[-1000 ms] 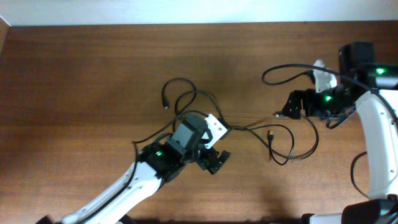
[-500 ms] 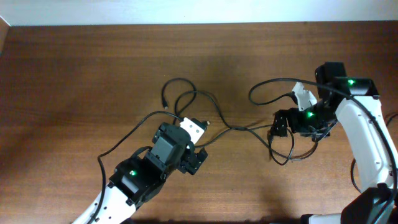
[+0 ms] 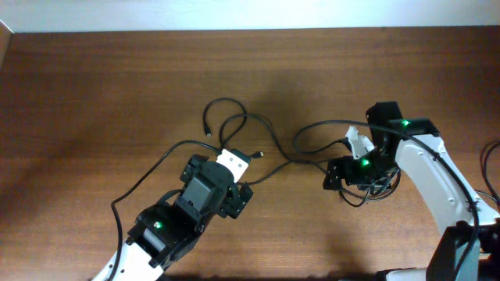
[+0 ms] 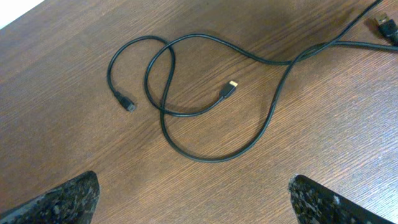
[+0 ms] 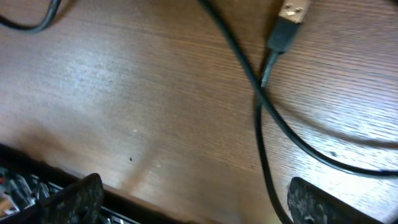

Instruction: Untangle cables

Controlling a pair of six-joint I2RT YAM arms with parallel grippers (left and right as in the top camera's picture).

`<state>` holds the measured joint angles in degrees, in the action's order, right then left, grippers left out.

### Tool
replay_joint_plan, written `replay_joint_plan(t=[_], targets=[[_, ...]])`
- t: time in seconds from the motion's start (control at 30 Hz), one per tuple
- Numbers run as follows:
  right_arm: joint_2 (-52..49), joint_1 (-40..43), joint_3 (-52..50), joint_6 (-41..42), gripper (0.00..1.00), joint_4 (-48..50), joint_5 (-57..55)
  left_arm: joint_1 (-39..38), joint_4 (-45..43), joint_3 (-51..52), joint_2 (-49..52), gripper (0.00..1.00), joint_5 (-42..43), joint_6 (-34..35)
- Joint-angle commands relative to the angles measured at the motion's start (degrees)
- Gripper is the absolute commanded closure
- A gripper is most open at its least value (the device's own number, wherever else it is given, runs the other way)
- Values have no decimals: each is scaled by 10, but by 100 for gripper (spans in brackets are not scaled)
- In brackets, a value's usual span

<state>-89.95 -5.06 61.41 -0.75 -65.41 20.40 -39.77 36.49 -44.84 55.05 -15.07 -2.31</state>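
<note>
One cable lies over the other at the crossing, so the robot's right gripper needs to move toward the cable loops next, turning and going down onto the piece of cable (image 3: 291, 161) beside the crossing.
Thin black cables (image 3: 226, 117) lie looped on the wooden table (image 3: 94, 94), run right through a strand (image 3: 291, 161) and end in a small tangle (image 3: 367, 195). My left gripper (image 3: 241, 181) hangs open just below the left loops. In its wrist view the loops (image 4: 163, 93) cross, with a gold-tipped plug (image 4: 230, 87) and a dark plug (image 4: 127, 104), and nothing sits in the left gripper (image 4: 193, 205). My right gripper (image 3: 344, 162) is open over the right tangle. A cable strand (image 5: 261, 124) passes by one of the right gripper's (image 5: 199, 199) fingers, and a USB plug (image 5: 291, 18) lies ahead.
A thicker black wire (image 3: 320, 129) arcs from the right arm over the table. Another USB plug (image 4: 385, 28) lies at the upper right of the left wrist view. The table's edge (image 5: 37, 168) shows low in the right wrist view.
The left arm has drawn back toward the lower left, away from the middle strand. The right arm has swung left and down over the right tangle.
</note>
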Motion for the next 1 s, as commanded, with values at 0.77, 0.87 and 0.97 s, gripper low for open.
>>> replay_joint_plan(t=[0.77,0.87,0.97], targets=[[4,-51,-20,203,7,148,76,2,5,-2,-4,1,-8,2],[3,-93,-25,260,7,203,33,2,5,-2,-4,1,-8,2],[-8,-125,-27,366,1,229,-12,2,5,-2,-4,1,-8,2]])
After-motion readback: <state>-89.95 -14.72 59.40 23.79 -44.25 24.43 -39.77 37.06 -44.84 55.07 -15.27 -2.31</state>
